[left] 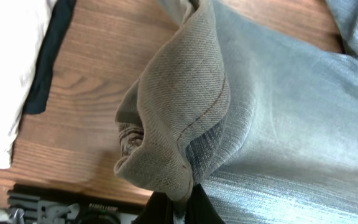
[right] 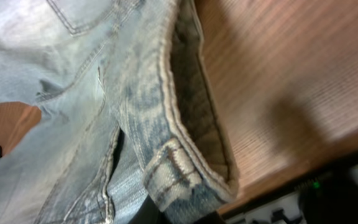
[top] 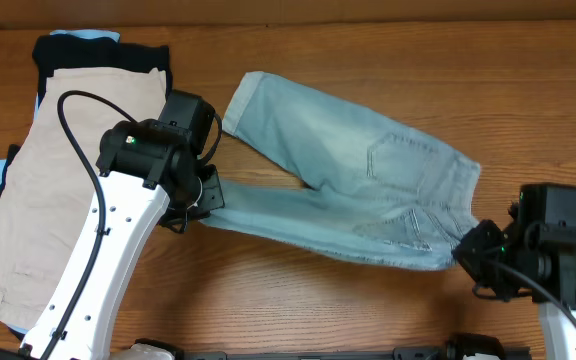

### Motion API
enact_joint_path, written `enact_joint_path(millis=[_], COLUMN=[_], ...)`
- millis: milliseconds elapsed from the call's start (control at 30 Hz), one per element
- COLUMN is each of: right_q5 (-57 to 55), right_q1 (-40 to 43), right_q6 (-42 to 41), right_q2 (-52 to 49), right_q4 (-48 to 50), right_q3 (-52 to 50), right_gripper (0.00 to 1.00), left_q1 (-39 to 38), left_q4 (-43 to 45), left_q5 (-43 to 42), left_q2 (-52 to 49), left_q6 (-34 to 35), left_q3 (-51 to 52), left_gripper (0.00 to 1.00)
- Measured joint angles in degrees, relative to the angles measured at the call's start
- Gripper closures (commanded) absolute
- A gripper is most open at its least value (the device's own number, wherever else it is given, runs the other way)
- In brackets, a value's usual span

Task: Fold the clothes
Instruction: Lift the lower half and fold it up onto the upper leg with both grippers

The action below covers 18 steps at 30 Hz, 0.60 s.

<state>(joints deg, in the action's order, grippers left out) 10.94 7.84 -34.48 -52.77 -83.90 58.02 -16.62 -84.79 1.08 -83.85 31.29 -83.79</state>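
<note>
The left gripper will next carry the end of the near leg outward and down onto the far leg's cuff [top: 248, 100] and then let go, because the cuff lies flat outward of that gripper.
The light-blue denim shorts [top: 358, 190] lie across the middle of the table, back pockets up. My left gripper [top: 203, 200] is shut on the cuffed end of the near leg [left: 179, 124], which it holds lifted. My right gripper [top: 468, 250] is shut on the waistband [right: 185, 174] at the shorts' right end. The far leg's cuff [top: 248, 100] rests flat on the table. Beige shorts [top: 58, 180] lie on black and pale-blue garments [top: 98, 50] at the left.
The stack of folded garments fills the far left of the wooden table [top: 368, 40]. The left arm [top: 98, 270] crosses over its right edge. A dark rail [top: 318, 352] runs along the near edge.
</note>
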Motion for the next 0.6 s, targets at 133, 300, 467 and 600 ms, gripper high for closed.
enact_joint_path(millis=[133, 300, 467, 600], right_q5=[-1.05, -4.96, -8.9, -11.13], right_q1=[0.0, 0.0, 0.0, 0.35], right_q6=[-0.31, -2.1, -2.78, -2.8], right_q2=[1.68, -1.88, -10.49, -16.72], right_q4=[0.68, 6.6, 12.44, 20.81], right_q3=[0.0, 0.0, -0.02, -0.02], right_gripper=[0.95, 0.96, 0.96, 0.96], left_q1=[-1.73, -4.79, -6.29, -6.34], left_q4=[5.73, 22.34, 35.87, 42.99], left_q5=[0.02, 0.83, 2.47, 4.2], left_q2=[0.0, -1.4, -9.25, -17.77], left_q6=[-0.22, -1.09, -1.79, -1.92], left_q3=[-0.02, -0.26, -0.48, -0.66], left_gripper=[0.96, 0.96, 0.96, 0.96])
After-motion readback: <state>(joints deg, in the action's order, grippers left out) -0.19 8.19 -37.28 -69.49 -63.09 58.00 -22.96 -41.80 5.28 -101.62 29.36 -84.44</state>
